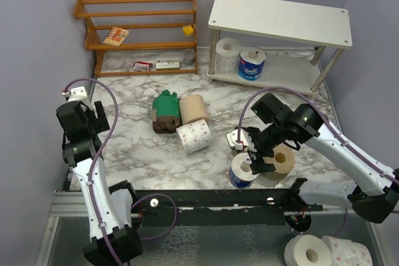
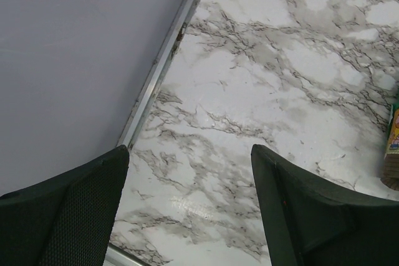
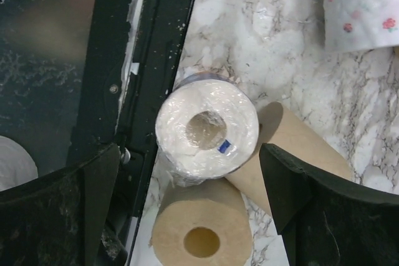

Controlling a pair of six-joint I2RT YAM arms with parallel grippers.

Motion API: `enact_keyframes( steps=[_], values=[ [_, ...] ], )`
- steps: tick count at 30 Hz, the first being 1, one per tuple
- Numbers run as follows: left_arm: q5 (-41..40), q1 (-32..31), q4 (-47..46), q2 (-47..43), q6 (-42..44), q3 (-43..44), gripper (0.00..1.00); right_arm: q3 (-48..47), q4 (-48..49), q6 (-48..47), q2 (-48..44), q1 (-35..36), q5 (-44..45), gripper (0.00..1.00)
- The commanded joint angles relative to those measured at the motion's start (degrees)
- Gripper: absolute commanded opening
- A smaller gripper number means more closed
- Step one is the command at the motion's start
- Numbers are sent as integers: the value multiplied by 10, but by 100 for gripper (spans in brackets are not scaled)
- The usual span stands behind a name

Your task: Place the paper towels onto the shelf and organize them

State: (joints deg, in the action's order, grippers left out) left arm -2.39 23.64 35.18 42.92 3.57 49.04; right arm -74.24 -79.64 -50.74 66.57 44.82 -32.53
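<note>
My right gripper moves down and toward the black front rail next, astride the blue-wrapped roll's rail-side (image 1: 240,174) (image 3: 173,136), since the roll's open core fits a finger.
The white two-tier shelf (image 1: 280,18) stands at the back right, with a white roll (image 1: 228,53) and a blue-wrapped roll (image 1: 252,64) on its lower tier. A green pack (image 1: 164,104), a tan roll (image 1: 194,109) and a pink-dotted roll (image 1: 194,136) lie mid-table. My right gripper (image 1: 254,152) is open and hovers over a second blue-wrapped roll (image 3: 207,130) standing on end, with a tan roll (image 3: 201,236) and another lying tan roll (image 3: 305,151) touching it. My left gripper (image 2: 190,151) is open and empty over bare marble by the left wall.
An orange-brown wooden rack (image 1: 140,29) with small items stands at the back left. The black front rail (image 3: 149,60) runs just beside the blue-wrapped roll. Two more rolls (image 1: 324,252) lie below the table's front edge at the right. Walls close in on both sides.
</note>
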Motion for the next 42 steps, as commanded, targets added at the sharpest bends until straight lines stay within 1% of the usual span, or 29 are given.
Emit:
enact_keyframes(
  steps=[1,9,16,20,26,32,35,42],
  values=[
    [1,28,-10,-4,0,-2,82,35,-12,38,-28,43,35,92],
    [5,55,-10,-7,2,-3,82,114,-11,18,-49,44,35,85],
    [6,59,-10,-6,2,-3,82,129,22,32,-46,44,27,82],
    [6,59,-10,-6,2,-3,82,132,34,42,-29,44,13,76],
    [6,59,-10,-10,2,-3,82,138,49,57,-9,45,2,72],
    [10,59,-10,-17,3,-3,82,143,55,62,3,45,-4,72],
    [10,59,-10,-18,3,-3,82,145,46,60,16,46,-14,74],
    [10,59,-10,-20,3,-3,82,156,58,62,26,49,-4,75]
  ],
)
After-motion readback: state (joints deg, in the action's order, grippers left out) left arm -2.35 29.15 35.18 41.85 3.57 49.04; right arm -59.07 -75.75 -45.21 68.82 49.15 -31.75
